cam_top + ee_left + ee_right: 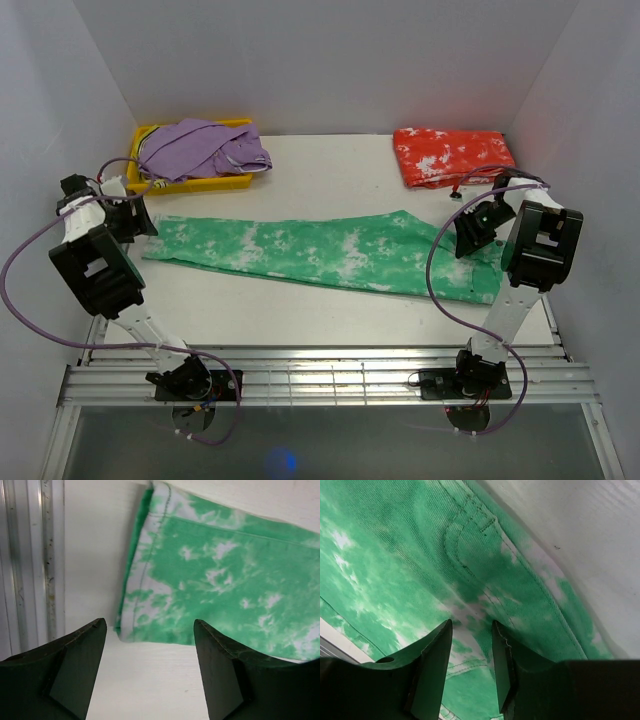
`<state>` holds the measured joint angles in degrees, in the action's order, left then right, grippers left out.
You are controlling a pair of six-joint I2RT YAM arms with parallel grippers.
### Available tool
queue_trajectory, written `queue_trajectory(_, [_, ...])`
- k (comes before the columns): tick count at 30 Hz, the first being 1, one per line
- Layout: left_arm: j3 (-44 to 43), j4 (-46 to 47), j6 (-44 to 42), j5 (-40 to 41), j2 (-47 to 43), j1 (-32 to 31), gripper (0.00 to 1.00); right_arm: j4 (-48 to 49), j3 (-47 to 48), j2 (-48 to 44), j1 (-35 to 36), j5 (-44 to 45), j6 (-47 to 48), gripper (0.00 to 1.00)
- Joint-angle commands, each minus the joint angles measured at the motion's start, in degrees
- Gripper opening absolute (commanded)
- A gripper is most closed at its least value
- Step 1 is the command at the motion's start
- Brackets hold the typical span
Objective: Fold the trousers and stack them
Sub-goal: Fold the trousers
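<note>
The green trousers' hem should be taken between its middle and its near corner [150,253] [131,625]. My left gripper needs to lower onto that spot first, then close there.
The green trousers [320,250] lie flat and long across the middle of the table, leg hem to the left, waist to the right. My left gripper [135,215] hangs at the hem end. In the left wrist view it is wide open [150,621] over bare table, with the hem [145,580] just beyond its fingertips. My right gripper [470,240] is down over the waist end. In the right wrist view its jaws [472,622] stand narrowly apart, with green cloth [395,540] and a pocket seam between them. The red-orange trousers [452,155] lie folded at the back right.
A plain purple garment [205,148] is heaped in a yellow tray [145,133] at the back left. Aluminium rails [330,380] run along the near edge and also show in the left wrist view [30,555]. White walls enclose the table on three sides.
</note>
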<state>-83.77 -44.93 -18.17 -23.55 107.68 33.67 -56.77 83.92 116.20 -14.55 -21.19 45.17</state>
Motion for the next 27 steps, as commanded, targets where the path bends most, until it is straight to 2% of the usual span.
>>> queue_trajectory(1, [-4.1, -0.1, -3.7, -0.7, 4.1, 0.5, 0.81, 4.1, 1.2, 1.7, -0.1, 5.4, 1.1, 0.44])
queue_trajectory(3, [-4.5, 1.5, -4.5, 0.7, 5.7, 1.0, 0.81, 4.2, 1.7, 1.9, 0.0, 5.9, 1.3, 0.44])
queue_trajectory(11, [-5.5, 1.7, -6.9, -4.4, 13.6, 1.7, 0.76, 3.1, 2.1, 1.5, 0.6, 6.2, 1.4, 0.43])
queue_trajectory(14, [-3.8, 2.0, -6.6, -6.0, 15.0, 1.6, 0.67, 3.0, 1.9, 1.1, 0.9, 6.2, 1.4, 0.42])
queue_trajectory(18, [-1.8, 2.8, -5.1, -8.4, 15.4, 1.6, 0.45, 2.6, 2.4, 1.5, 1.4, 5.8, 1.4, 0.41])
queue_trajectory(19, [-1.7, 2.8, -4.9, -9.0, 15.2, 1.6, 0.32, 2.6, 2.6, 1.6, 1.5, 5.5, 1.4, 0.41])
queue_trajectory(21, [-1.5, 2.6, -4.2, -11.0, 14.4, 1.7, 0.17, 2.4, 3.0, 1.7, 2.0, 5.1, 1.2, 0.41])
queue_trajectory(22, [-1.8, 2.2, -4.2, -11.9, 13.1, 1.7, 0.05, 2.2, 3.2, 1.7, 2.1, 4.6, 1.1, 0.41])
queue_trajectory(23, [-2.2, 1.9, -4.2, -13.4, 12.4, 1.7, 0.0, 2.2, 3.4, 1.5, 2.2, 4.2, 0.8, 0.41])
queue_trajectory(27, [-5.3, -0.3, -1.9, -15.4, 8.8, 2.3, 0.0, 1.7, 4.4, 0.3, 2.5, 2.3, -0.2, 0.41])
